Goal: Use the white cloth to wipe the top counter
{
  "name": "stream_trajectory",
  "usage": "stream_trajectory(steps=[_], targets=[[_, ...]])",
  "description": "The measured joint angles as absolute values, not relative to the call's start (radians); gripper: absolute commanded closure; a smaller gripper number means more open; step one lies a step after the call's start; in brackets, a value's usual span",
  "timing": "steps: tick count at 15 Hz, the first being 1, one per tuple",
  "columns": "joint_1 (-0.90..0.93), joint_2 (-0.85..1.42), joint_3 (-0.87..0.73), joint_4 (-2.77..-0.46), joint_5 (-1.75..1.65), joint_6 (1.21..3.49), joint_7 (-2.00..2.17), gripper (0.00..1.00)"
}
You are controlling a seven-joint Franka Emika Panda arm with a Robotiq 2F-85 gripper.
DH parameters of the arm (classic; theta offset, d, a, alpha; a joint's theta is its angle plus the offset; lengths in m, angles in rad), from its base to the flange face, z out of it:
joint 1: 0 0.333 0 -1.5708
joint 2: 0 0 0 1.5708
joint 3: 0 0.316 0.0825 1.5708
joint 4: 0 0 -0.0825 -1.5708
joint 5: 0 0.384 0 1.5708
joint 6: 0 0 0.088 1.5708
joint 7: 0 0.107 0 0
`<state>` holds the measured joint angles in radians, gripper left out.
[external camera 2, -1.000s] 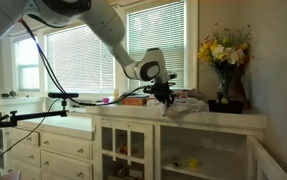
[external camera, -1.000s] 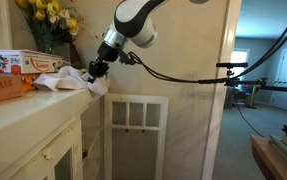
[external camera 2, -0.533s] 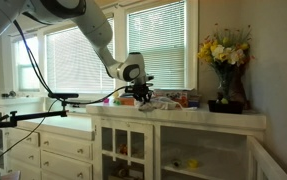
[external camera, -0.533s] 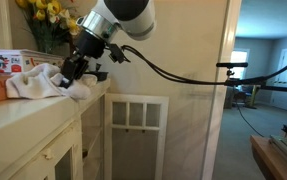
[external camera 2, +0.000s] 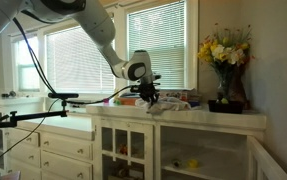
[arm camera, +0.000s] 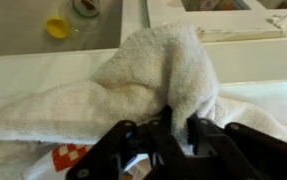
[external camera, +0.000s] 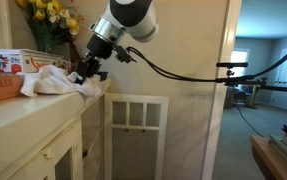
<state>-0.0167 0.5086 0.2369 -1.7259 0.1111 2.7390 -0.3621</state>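
Observation:
The colourful box (external camera: 10,61) (arm camera: 67,157) stands beside the cloth. The gripper first lifts the cloth off the counter next, then carries it over that box to release it.
The white cloth (external camera: 51,82) lies bunched on the top counter (external camera: 23,112); it also shows in an exterior view (external camera 2: 163,103) and fills the wrist view (arm camera: 133,90). My gripper (external camera: 86,75) is shut on a fold of the cloth and presses it onto the counter near the counter's edge. In the wrist view the black fingers (arm camera: 180,128) pinch a ridge of the cloth between them. The counter is also seen in an exterior view (external camera 2: 223,117).
A vase of yellow flowers (external camera: 45,25) (external camera 2: 226,62) stands at the far end of the counter. A colourful box (external camera: 8,72) lies beside the cloth. White cabinets stand below (external camera 2: 183,150). A camera stand (external camera 2: 33,112) is nearby.
My gripper dragged the cloth along the counter toward the box, then back some way toward the vase end. The cloth stays gripped.

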Motion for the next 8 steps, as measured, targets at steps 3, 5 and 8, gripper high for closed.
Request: stream_trajectory(steps=[3,5,8], targets=[[-0.065,0.509,0.202,-1.712,0.118,2.739,-0.334,0.97],[-0.070,0.509,0.194,-1.711,0.118,2.739,-0.334,0.97],[-0.042,0.510,0.212,-1.718,0.113,2.737,-0.334,0.97]])
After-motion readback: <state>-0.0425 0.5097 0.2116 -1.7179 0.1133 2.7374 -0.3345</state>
